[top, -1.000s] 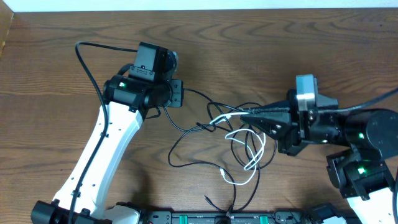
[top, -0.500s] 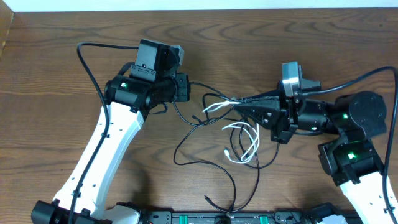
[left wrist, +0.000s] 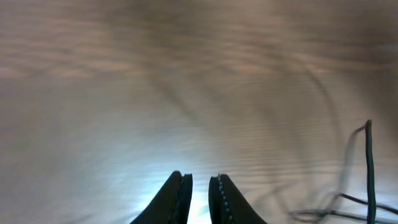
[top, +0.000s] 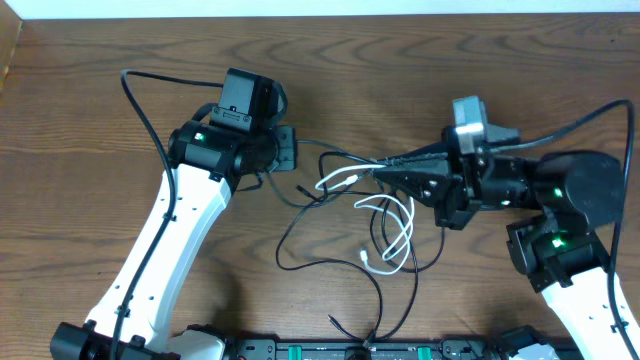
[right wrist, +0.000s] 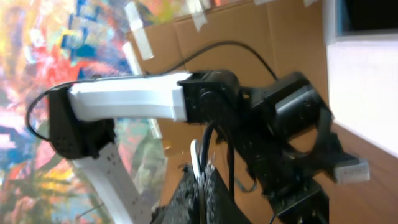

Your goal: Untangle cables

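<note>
My right gripper will move sideways off the tangled loops next and release the white cable, as the bare tabletop is to the gripper's right in the overhead view.
Several thin black cables (top: 300, 228) and one white cable (top: 400, 215) lie tangled in loops on the wooden table between the arms. My right gripper (top: 385, 172) is shut on the white cable near one end and holds it off the table. The white strand (right wrist: 195, 158) rises from between the jaws (right wrist: 204, 185), with a black cord beside it. My left gripper (top: 290, 150) points down at the table. A thin black cable runs slack from near it towards the right gripper. Its jaws (left wrist: 199, 186) show only a narrow gap. Another black cable (left wrist: 368, 162) shows to the right.
Thick black robot cables (top: 140, 100) arc over the left arm and the right arm (top: 600, 120). The arms' base rail (top: 370, 350) runs along the near edge, with black cable ends lying close to it. The left arm (right wrist: 124, 99) fills the right wrist view.
My right gripper has moved left and turned, pulling the white cable's loops with it. My left gripper went up and right, then came back. The black loops on the table have shifted.
</note>
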Robot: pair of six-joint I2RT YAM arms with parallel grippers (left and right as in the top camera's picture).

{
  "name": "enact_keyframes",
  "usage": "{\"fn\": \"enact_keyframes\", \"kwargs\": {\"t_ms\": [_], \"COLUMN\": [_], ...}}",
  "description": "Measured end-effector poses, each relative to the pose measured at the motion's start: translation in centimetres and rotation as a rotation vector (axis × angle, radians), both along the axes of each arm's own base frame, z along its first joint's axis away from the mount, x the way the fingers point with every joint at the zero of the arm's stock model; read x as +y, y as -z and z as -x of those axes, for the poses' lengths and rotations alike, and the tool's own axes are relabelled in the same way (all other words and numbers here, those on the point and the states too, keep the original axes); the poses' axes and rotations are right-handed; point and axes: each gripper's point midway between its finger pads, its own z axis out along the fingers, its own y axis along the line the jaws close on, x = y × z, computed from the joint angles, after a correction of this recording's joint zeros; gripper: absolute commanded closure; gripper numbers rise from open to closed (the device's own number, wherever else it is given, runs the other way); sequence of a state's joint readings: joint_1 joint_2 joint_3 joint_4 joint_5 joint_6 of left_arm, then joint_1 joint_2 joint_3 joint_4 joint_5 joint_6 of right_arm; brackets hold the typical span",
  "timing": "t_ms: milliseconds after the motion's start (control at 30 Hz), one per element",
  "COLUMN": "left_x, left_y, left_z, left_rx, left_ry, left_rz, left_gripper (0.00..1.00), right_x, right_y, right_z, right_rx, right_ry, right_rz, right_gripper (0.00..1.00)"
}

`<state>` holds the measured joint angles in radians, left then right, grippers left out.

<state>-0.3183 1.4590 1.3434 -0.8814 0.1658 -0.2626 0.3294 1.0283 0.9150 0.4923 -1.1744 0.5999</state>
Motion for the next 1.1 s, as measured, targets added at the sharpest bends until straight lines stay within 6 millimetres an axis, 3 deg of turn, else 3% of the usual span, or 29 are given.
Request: {"fn": "enact_keyframes", "kwargs": {"t_ms": [200, 467, 600, 933, 967, 1000, 1033, 1067, 1100], "left_x": [3.6, 7.3, 7.7, 7.7, 7.8, 7.8, 7.8, 7.8, 7.8], "left_y": [0.9, 1.4, 1.4, 1.3, 1.3, 1.3, 1.3, 1.3, 1.2], "left_z": [0.5, 1.0, 0.9, 0.8, 0.8, 0.7, 0.7, 0.7, 0.6], "left_rx": [0.030, 0.078, 0.080, 0.073, 0.072, 0.071, 0.070, 0.068, 0.065], "left_ry": [-0.086, -0.184, -0.196, -0.197, -0.198, -0.198, -0.198, -0.199, -0.199], "left_rz": [-0.149, -0.208, -0.212, -0.212, -0.213, -0.214, -0.214, -0.213, -0.213], "left_gripper": [0.87, 0.92, 0.92, 0.92, 0.92, 0.92, 0.92, 0.92, 0.92], "right_x": [-1.1, -5.6, -8.9, -16.3, -17.0, -17.6, -18.1, -18.5, -18.8], "right_y": [-0.8, 2.2, 3.5, 5.9, 6.1, 6.4, 6.7, 7.1, 7.5], "right_z": [0.5, -4.4, -6.8, -9.9, -10.1, -10.3, -10.4, -10.5, -10.5], "right_rx": [-0.004, 0.236, 0.312, 0.434, 0.446, 0.458, 0.471, 0.491, 0.507], "right_ry": [0.005, 0.198, 0.330, 0.588, 0.607, 0.627, 0.644, 0.657, 0.668], "right_rz": [-0.007, 0.039, 0.040, 0.019, 0.017, 0.014, 0.014, 0.013, 0.014], "right_gripper": [0.99, 0.99, 0.99, 0.99, 0.93, 0.67, 0.31, 0.07, 0.01]}}
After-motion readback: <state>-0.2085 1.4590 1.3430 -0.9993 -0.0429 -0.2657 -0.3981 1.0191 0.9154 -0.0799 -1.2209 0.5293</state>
